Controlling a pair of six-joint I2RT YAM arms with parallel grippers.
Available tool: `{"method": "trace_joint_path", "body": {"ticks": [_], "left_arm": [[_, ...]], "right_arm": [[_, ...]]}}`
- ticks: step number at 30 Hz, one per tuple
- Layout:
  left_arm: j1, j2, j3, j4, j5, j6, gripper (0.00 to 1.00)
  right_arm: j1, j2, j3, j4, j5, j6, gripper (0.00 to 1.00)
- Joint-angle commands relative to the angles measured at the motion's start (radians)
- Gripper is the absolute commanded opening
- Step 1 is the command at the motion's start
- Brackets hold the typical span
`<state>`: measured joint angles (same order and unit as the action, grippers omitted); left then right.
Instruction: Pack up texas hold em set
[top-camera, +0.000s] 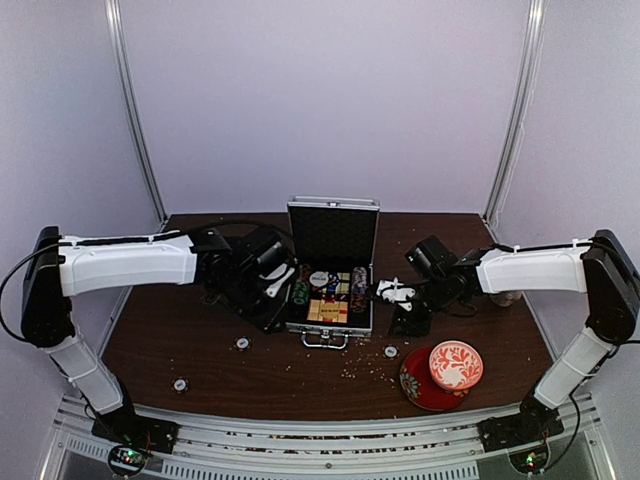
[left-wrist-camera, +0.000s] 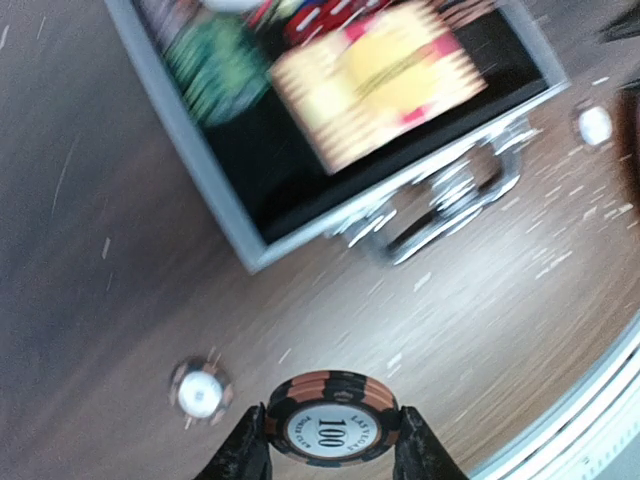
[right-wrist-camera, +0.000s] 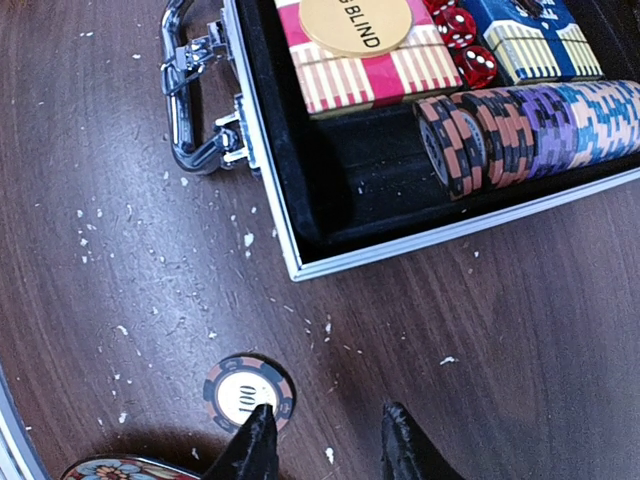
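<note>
To the right of my left gripper in the top view is the chip row's empty near end, so next I cross the silver briefcase and descend beside matching chips.
The silver briefcase (top-camera: 330, 329) lies open at the table's middle with its lid upright. Inside are a red-tan card box (right-wrist-camera: 350, 65), red dice (right-wrist-camera: 460, 30) and a row of chips (right-wrist-camera: 530, 125); green chips (left-wrist-camera: 215, 65) fill its left side. My left gripper (top-camera: 275, 290) is just left of the case, shut on two stacked orange-black "100" chips (left-wrist-camera: 333, 430) held above the table. My right gripper (right-wrist-camera: 325, 440) is open and empty to the right of the case, its left fingertip (right-wrist-camera: 255, 435) at the edge of a loose "100" chip (right-wrist-camera: 248, 392) lying flat.
Loose chips lie on the table in front of the case (top-camera: 242, 343), at the front left (top-camera: 180, 384) and at the front right (top-camera: 391, 351). A red-and-white bowl (top-camera: 456, 364) on a red saucer stands at the front right. The case handle (right-wrist-camera: 190, 100) faces the near edge.
</note>
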<state>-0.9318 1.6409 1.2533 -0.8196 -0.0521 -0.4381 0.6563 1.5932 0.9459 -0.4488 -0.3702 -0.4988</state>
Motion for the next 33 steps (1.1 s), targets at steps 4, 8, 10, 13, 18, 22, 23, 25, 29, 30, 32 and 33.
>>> {"method": "trace_joint_path", "body": {"ticks": [4, 8, 10, 13, 18, 22, 23, 25, 29, 30, 32, 33], "left_arm": [[-0.101, 0.155, 0.163, 0.266, -0.063, 0.114, 0.34], [-0.118, 0.219, 0.178, 0.425, -0.077, 0.166, 0.33], [-0.12, 0.243, 0.169, 0.51, -0.086, 0.184, 0.33], [-0.122, 0.262, 0.132, 0.623, -0.125, 0.204, 0.33], [-0.122, 0.327, 0.134, 0.715, -0.133, 0.236, 0.33], [-0.122, 0.384, 0.176, 0.73, -0.131, 0.244, 0.33], [-0.122, 0.398, 0.183, 0.735, -0.13, 0.248, 0.33], [-0.122, 0.42, 0.196, 0.741, -0.131, 0.257, 0.33], [-0.122, 0.456, 0.216, 0.742, -0.125, 0.272, 0.33], [-0.122, 0.464, 0.219, 0.744, -0.126, 0.276, 0.33], [-0.122, 0.475, 0.228, 0.744, -0.131, 0.283, 0.33], [-0.122, 0.482, 0.237, 0.741, -0.133, 0.286, 0.33]], "right_arm": [[-0.027, -0.024, 0.031, 0.035, 0.05, 0.062, 0.37], [-0.06, -0.041, 0.031, 0.038, 0.031, 0.075, 0.37], [-0.077, -0.05, 0.031, 0.039, 0.018, 0.078, 0.37], [-0.1, -0.06, 0.024, 0.045, 0.013, 0.078, 0.37], [-0.119, -0.061, 0.024, 0.047, 0.006, 0.082, 0.37], [-0.124, -0.058, 0.024, 0.047, 0.004, 0.079, 0.37], [-0.125, -0.059, 0.023, 0.047, 0.004, 0.078, 0.37], [-0.127, -0.059, 0.022, 0.047, 0.002, 0.078, 0.37], [-0.13, -0.059, 0.021, 0.045, -0.001, 0.078, 0.37], [-0.13, -0.058, 0.021, 0.046, -0.001, 0.077, 0.37], [-0.132, -0.056, 0.021, 0.045, -0.002, 0.076, 0.37], [-0.132, -0.055, 0.021, 0.045, -0.003, 0.074, 0.37]]}}
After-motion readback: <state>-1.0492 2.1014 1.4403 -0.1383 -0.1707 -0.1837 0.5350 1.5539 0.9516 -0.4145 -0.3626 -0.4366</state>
